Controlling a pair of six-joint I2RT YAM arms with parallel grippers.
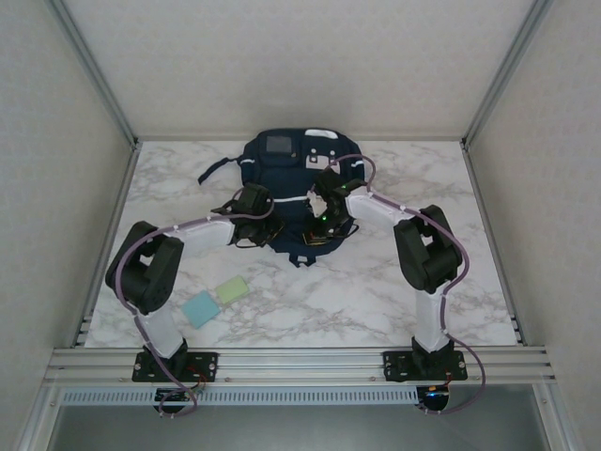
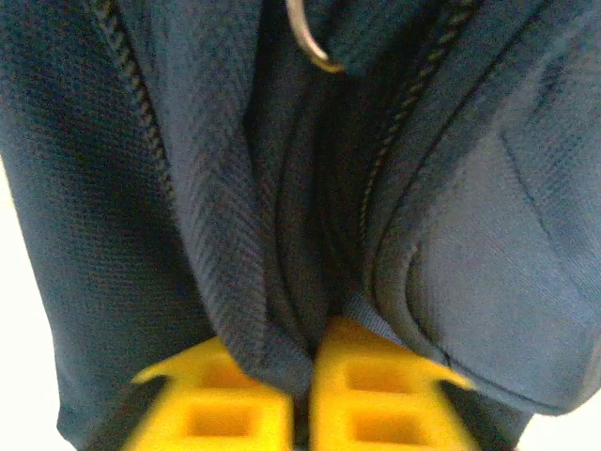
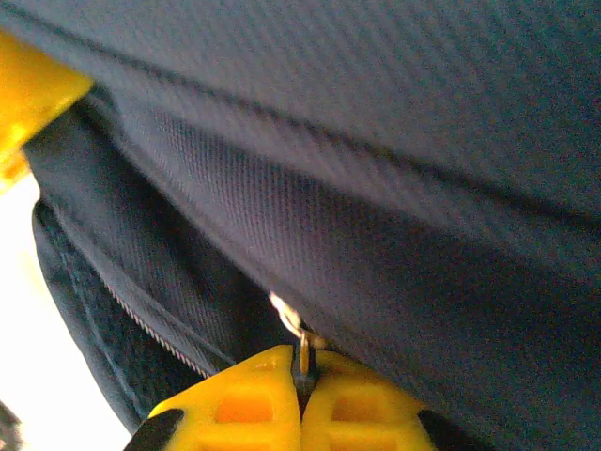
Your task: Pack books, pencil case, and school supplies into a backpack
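The robot's right gripper is pinching the metal zipper pull and should next draw it outward along the backpack's side edge (image 1: 359, 171) beside the pale patch, then release it.
The navy-blue backpack (image 1: 286, 169) lies flat at the back middle of the table, with both grippers on its lower half. My left gripper (image 1: 266, 214) is shut on a fold of the backpack's fabric (image 2: 272, 348) beside a zipper track (image 2: 141, 103). Just to its right, my right gripper (image 1: 321, 205) is shut on a metal zipper pull (image 3: 302, 349) under a fabric flap. The school supplies, a pale blue pad (image 1: 200, 308) and a pale green pad (image 1: 232, 289), lie side by side near the left arm. The books and pencil case are out of view.
The marble table (image 1: 376, 291) is walled by white panels and aluminium posts on three sides. A dark backpack strap (image 1: 214, 172) loops out to the left. A rail (image 1: 300, 362) runs along the near edge, carrying both arm bases.
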